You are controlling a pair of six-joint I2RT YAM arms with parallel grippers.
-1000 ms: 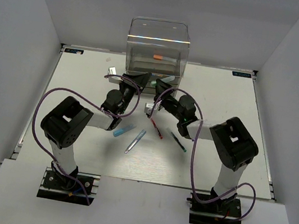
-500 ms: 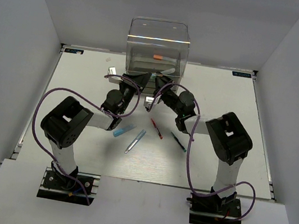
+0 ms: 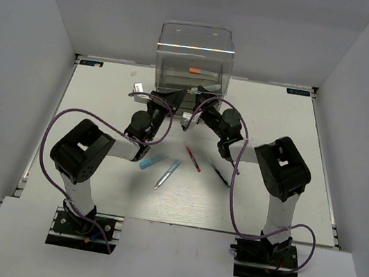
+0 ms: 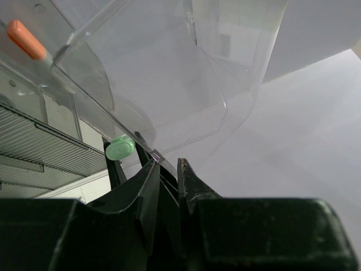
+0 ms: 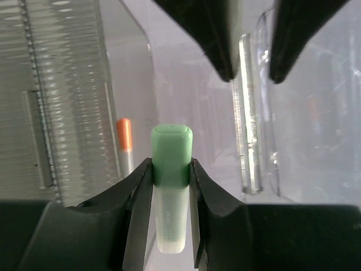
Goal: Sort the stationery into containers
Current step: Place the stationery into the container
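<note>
I should next lower my right gripper toward the drawer's bottom (image 5: 139,145) beside the orange marker and let go of the mint-green marker (image 5: 170,155), because a similar one is already there.
The clear drawer unit (image 3: 193,59) stands at the back middle, with an orange marker (image 3: 194,71) inside it. My left gripper (image 3: 177,98) is shut on the thin clear front edge of a pulled-out drawer (image 4: 163,84); the pinch shows in the left wrist view (image 4: 167,166). My right gripper (image 3: 200,103) is shut on a mint-green marker (image 5: 170,155), held sideways at the drawer's opening, cap to the left. The marker's cap also shows in the left wrist view (image 4: 119,148). A blue marker (image 3: 153,161), a silvery-blue pen (image 3: 167,174), a red pen (image 3: 193,159) and a dark pen (image 3: 220,175) lie on the table.
The orange marker (image 5: 124,138) lies just left of the held marker inside the drawer. My left gripper's fingers (image 5: 225,39) hang above in the right wrist view. Ribbed grey trays (image 4: 39,135) are stacked at the left. White walls enclose the table.
My right gripper has moved back toward the drawer unit with the mint-green marker. The left arm has stayed in place.
</note>
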